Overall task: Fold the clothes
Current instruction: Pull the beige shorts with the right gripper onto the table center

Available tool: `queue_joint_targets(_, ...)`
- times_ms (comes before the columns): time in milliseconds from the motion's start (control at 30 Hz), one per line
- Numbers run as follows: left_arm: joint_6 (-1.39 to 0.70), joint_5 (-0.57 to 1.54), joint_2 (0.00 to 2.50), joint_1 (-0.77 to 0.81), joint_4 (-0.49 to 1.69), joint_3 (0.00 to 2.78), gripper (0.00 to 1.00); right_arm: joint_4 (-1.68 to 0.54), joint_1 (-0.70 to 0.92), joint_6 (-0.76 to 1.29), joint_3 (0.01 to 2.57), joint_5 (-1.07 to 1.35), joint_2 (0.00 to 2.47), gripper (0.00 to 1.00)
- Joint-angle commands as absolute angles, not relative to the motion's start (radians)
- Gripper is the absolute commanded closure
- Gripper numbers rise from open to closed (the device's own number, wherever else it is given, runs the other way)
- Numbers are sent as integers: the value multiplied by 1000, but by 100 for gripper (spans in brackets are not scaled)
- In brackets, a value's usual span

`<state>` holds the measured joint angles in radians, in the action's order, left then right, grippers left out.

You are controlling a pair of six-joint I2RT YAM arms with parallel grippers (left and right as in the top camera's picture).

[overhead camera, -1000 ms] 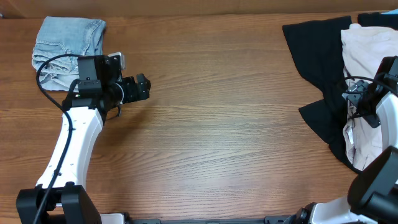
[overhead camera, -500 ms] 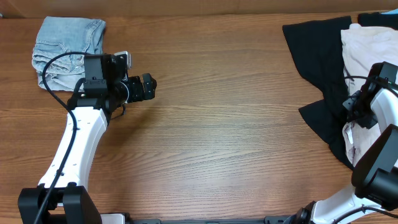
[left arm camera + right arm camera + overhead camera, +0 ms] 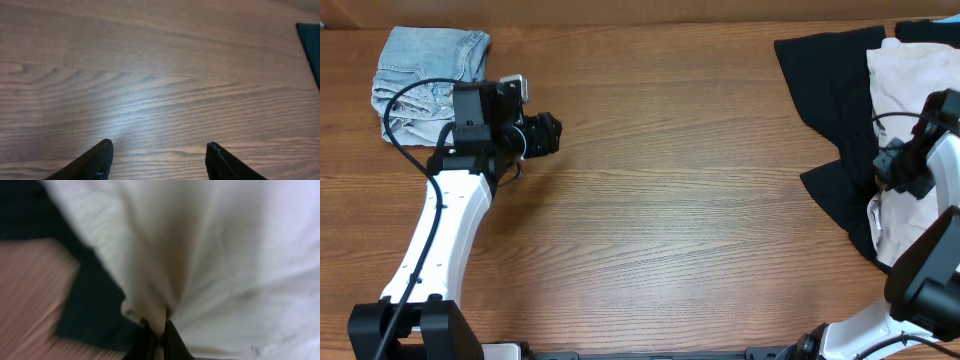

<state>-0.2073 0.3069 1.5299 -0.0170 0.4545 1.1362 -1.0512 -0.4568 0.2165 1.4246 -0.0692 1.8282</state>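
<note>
The garment lies crumpled, so the robot's right gripper will next sweep left in the overhead view, over the bare wood between the arms, and let go of the fold.
A white garment (image 3: 905,80) lies crumpled on a black garment (image 3: 830,95) at the table's right edge. My right gripper (image 3: 893,172) is shut on a pinched fold of the white garment (image 3: 210,245), with the black cloth (image 3: 95,305) beneath it. A folded light-blue denim piece (image 3: 425,70) rests at the far left corner. My left gripper (image 3: 550,133) hovers just right of the denim. Its jaws (image 3: 157,150) stand open over bare wood, with nothing between them.
The wooden table (image 3: 670,200) stretches between the two arms. A dark cloth corner (image 3: 311,45) shows at the right edge of the left wrist view. The left arm's cable (image 3: 405,105) loops over the denim.
My right gripper has closed on the white garment's fold and gathered it slightly. My left gripper drifted a little to the right, came part way back, and its jaws narrowed.
</note>
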Motion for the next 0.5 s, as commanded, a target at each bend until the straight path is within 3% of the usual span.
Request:
queue_joint_targets(0,-216,303,1494,-14,474,1231,38,-1152,-389,38,1591,234,1717,96)
queue_joint_targets(200,-202,271,1467,-15,540,1322,37,-1300,-207,-1,1774,265,1692,96)
queue_joint_targets(467,-202,45,1436,-49,624,1409,40,-1192,148,81,1785,316,1721,96)
